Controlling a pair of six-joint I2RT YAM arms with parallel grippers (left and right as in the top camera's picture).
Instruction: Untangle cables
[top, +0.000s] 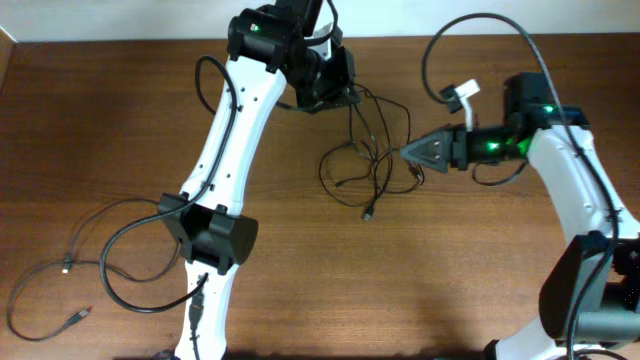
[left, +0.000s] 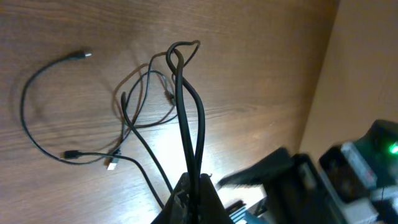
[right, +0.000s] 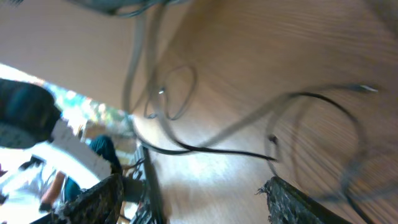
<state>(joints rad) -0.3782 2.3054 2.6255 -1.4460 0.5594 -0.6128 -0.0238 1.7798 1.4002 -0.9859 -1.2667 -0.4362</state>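
The wood beyond the separate cable is bare. My left gripper will pull the doubled piece of cable to the left in the overhead view, onto that bare wood, and let go of it there.
A tangle of thin black cables (top: 372, 160) lies on the brown table at centre back. My left gripper (top: 350, 95) is above its far edge, shut on a doubled black strand that rises from the tangle. In the left wrist view the strand runs straight into the closed jaws (left: 193, 186), and the rest of the tangle (left: 146, 93) lies on the wood below. My right gripper (top: 408, 153) points left at the tangle's right side. In the right wrist view its jaws (right: 193, 183) are wide open and empty, with blurred strands (right: 186, 146) just ahead.
A separate thin cable (top: 40, 295) with small plugs lies at the table's front left. A thicker black robot cable (top: 130, 255) loops beside the left arm base (top: 215, 235). The right arm base (top: 600, 290) stands at the front right.
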